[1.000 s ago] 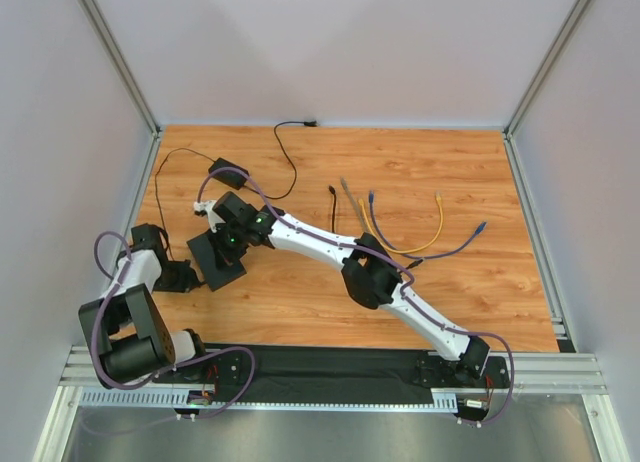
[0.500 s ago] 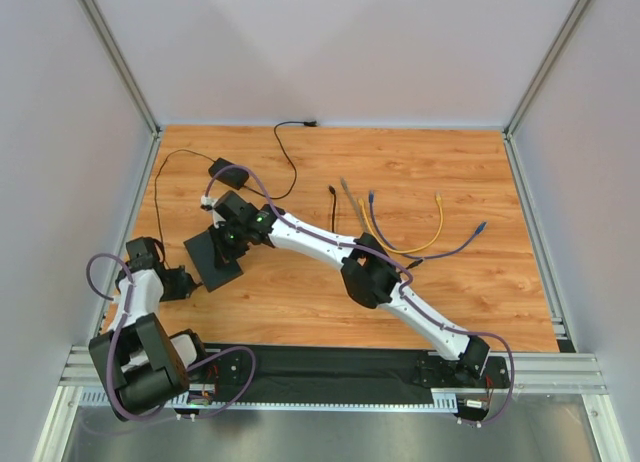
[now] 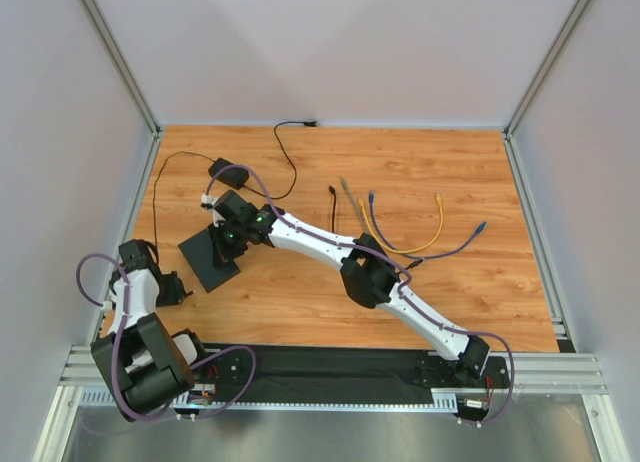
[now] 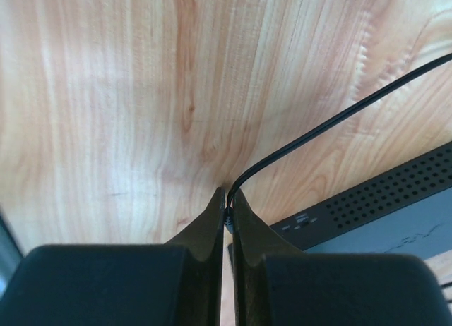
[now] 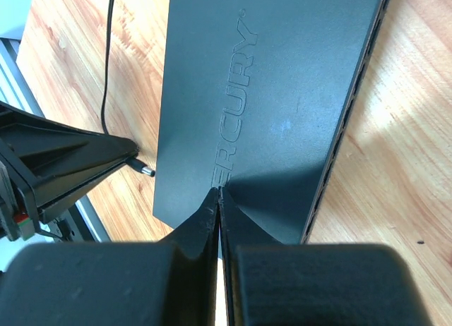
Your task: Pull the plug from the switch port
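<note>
The plug is clear of the switch, so the left gripper will next lift, swing outward past the power brick and drop the plug from above by the far ends of the loose cables.
The switch is a flat black box lying at the table's left. My right gripper is shut, and its tips press down on the switch's top. My left gripper is just left of the switch and is shut on the plug. The plug's thin black cable runs out from between the fingers. In the right wrist view the plug's metal tip sticks out of the left fingers, a short gap away from the switch's edge. The switch's vented side shows in the left wrist view.
A small black power brick lies behind the switch, with a black cord running to the back wall. Several loose yellow, blue and grey cables lie right of centre. The metal frame rail runs close along the left.
My left arm has drawn back to the left and toward the near edge with the plug. The switch has shifted and turned slightly left under my right gripper.
</note>
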Controlling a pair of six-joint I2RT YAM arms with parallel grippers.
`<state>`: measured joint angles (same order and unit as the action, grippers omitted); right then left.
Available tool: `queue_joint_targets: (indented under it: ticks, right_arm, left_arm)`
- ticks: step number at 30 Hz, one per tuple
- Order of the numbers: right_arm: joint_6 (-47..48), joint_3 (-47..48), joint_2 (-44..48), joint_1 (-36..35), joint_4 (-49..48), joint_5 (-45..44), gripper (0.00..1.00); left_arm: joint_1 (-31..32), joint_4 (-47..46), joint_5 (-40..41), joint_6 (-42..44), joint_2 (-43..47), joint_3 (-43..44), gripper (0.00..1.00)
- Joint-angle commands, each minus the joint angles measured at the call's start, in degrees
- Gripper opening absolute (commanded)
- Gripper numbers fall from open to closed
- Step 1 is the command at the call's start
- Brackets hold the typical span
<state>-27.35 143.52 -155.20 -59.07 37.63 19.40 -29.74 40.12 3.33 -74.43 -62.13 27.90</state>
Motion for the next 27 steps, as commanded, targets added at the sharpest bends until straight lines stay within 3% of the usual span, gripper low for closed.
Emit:
queue_joint_targets:
  ticks: [1,4,7,11,16,20,22,27]
  right_arm:
    - [3.71,-3.51,-8.19,1.85,8.52,-10.17,0.0]
    - [4.06,-3.86,-6.8,1.85,7.29,-8.15,0.0]
    - [5.91,-9.81,-1.72,1.85,2.82,-5.87,0.07]
    - [7.23,-16.58,5.5,2.55,-2.81,-4.11,0.14]
    - [6.7,-23.46,15.34,5.79,-10.73,0.29,0.3]
    - [8.63,-34.24,27.02,9.23,-14.32,-3.84,0.37]
    - [9.07,-45.14,35.46,12.46,-20.73,-4.45,0.46]
    - [11.53,-59.57,47.24,21.17,-27.33,-6.38,0.5]
  left_arm:
    - [-0.59,4.35,3.69,6.04,-0.01,4.52,0.0]
    - [-0.5,9.44,8.61,10.62,2.36,10.76,0.0]
    - [-0.59,10.68,10.55,15.88,6.13,17.07,0.0]
    - [-0.5,5.0,5.57,26.67,9.21,22.01,0.0]
    - [1.43,-0.82,-2.44,33.38,7.73,28.59,0.0]
    - [10.11,-3.2,-4.82,37.25,3.7,34.4,0.0]
    - [13.2,-3.73,-5.87,38.04,2.02,37.47,0.0]
    - [26.38,-4.35,-3.95,40.15,-7.81,45.64,0.0]
